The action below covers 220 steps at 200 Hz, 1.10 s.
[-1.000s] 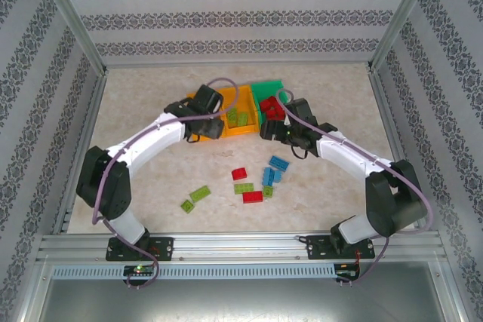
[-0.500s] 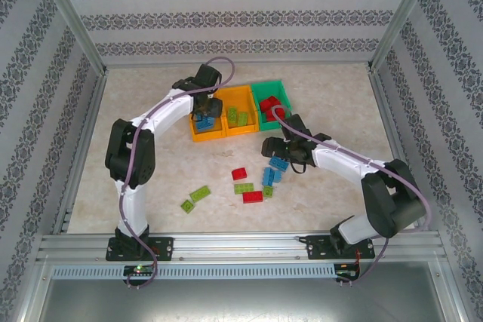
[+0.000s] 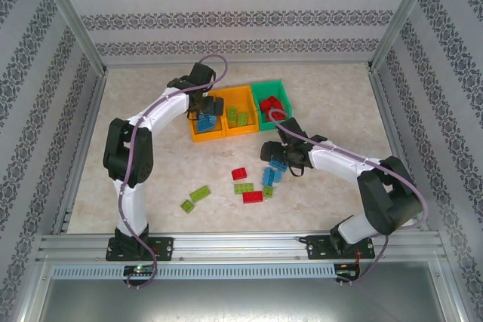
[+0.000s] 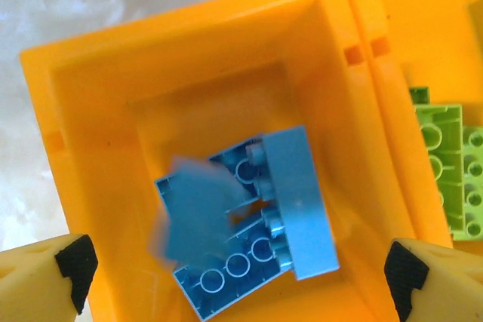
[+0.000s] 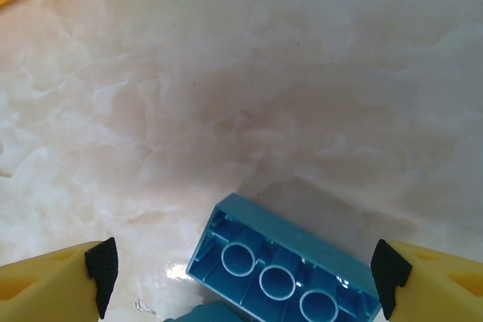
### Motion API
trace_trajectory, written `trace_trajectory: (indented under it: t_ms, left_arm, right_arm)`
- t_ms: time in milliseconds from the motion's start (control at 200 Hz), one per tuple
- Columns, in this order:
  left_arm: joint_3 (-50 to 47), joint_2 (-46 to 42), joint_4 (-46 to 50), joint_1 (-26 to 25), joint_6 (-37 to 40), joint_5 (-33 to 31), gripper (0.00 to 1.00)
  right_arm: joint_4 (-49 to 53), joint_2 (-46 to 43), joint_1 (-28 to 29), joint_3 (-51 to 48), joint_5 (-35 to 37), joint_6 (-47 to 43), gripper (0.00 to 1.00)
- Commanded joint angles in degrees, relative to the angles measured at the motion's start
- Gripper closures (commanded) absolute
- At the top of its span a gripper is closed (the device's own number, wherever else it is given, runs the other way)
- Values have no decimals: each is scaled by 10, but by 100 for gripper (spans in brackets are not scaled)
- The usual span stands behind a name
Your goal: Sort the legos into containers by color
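Observation:
The upside-down blue brick lies at a slant across my right gripper's opening. So my right gripper will turn as it goes down onto the brick's long sides.
My left gripper (image 3: 205, 115) hangs open over the left orange bin (image 3: 209, 139). In the left wrist view a blurred light blue brick (image 4: 198, 213) is loose between the spread fingertips (image 4: 69, 268), above other blue bricks (image 4: 249, 277) in that bin (image 4: 90, 111). The middle orange bin (image 3: 243, 133) holds lime green bricks (image 3: 238, 117). Red bricks (image 3: 270, 105) lie in the green bin (image 3: 268, 85). My right gripper (image 3: 278, 157) is open low over the table. An upside-down blue brick (image 5: 283, 269) lies between its jaws, not gripped.
Loose bricks lie on the table in front of the bins: red ones (image 3: 239, 173) (image 3: 253, 196), green ones (image 3: 243, 188) (image 3: 200, 193) (image 3: 187, 205) and more blue ones (image 3: 269, 177). Patterned walls and metal posts ring the table.
The left arm carried a blue brick over the left orange bin and opened, letting it drop. The right gripper moved from the green bin down to the blue bricks on the table.

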State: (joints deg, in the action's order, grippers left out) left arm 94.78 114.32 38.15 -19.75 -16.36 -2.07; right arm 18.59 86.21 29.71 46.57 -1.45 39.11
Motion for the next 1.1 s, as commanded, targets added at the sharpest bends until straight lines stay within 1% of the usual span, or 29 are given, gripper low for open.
trace_trajectory:
  t_ms: [0,170,335,515,585,714,839,954,1094]
  left_arm:
    - [-25,-56,-11,3,-5,3,0]
    - [-69,-108,-31,3,-10,16,0]
    - [-112,-148,-54,3,-15,31,0]
    - [-137,-162,-58,3,-15,45,0]
    - [-146,-166,-62,3,-15,52,0]
    - [-162,-173,-70,3,-19,55,0]
    - [-173,-178,-68,3,-21,54,0]
    - [-189,-194,-73,3,-25,56,0]
    - [-212,-224,-83,3,-32,63,0]
  right_arm:
    - [36,10,12,14,22,11,10]
    - [86,24,27,34,33,19,10]
    - [95,36,32,39,32,25,9]
    - [133,56,46,67,61,-13,10]
    - [137,61,45,69,76,-18,10]
    - [132,75,39,76,80,-22,12]
    - [140,96,39,89,90,-39,18]
    - [144,107,35,91,102,-52,29]
    - [130,103,27,84,96,-58,40]
